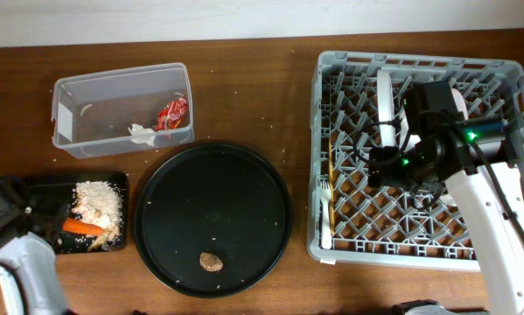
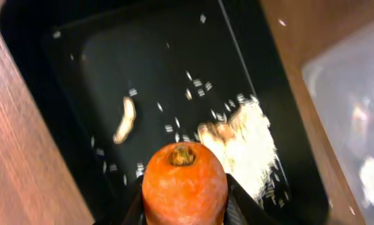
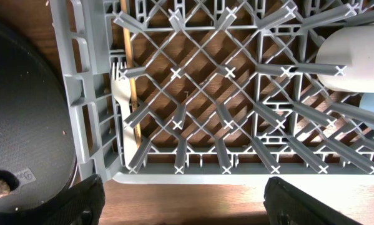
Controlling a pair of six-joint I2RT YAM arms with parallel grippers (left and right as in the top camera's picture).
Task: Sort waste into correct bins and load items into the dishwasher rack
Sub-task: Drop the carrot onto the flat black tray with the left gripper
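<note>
The black tray already holds grains and a pale scrap, so the robot's left gripper will next go down to the black tray's bottom (image 1: pixel 73 240) (image 2: pixel 154 124) beside that pale scrap and release the carrot.
An orange carrot (image 2: pixel 184 184) shows at the bottom centre of the left wrist view, stem end up, with my left gripper (image 2: pixel 184 209) shut on it above the shallow black tray (image 2: pixel 143 62). From overhead the carrot (image 1: pixel 82 227) hangs over that tray (image 1: pixel 69 181) beside beige grains (image 1: pixel 100 201). The clear tub (image 1: pixel 122 79) holds a red wrapper (image 1: pixel 171 114) and a white napkin (image 1: pixel 142 133). My right gripper (image 3: pixel 187 212) is open, with nothing between its jaws, over the grey dishwasher rack (image 3: pixel 87 94). The rack holds a white plastic fork (image 3: pixel 121 94) and a white cup (image 3: pixel 355 59).
A large round black tray (image 1: pixel 244 166) sits mid-table with a small brown round piece (image 1: pixel 211 261) on it. A white plate (image 1: pixel 384 105) stands upright in the rack (image 1: pixel 401 254). A pale scrap (image 2: pixel 125 119) and loose grains (image 2: pixel 249 137) lie in the black tray.
</note>
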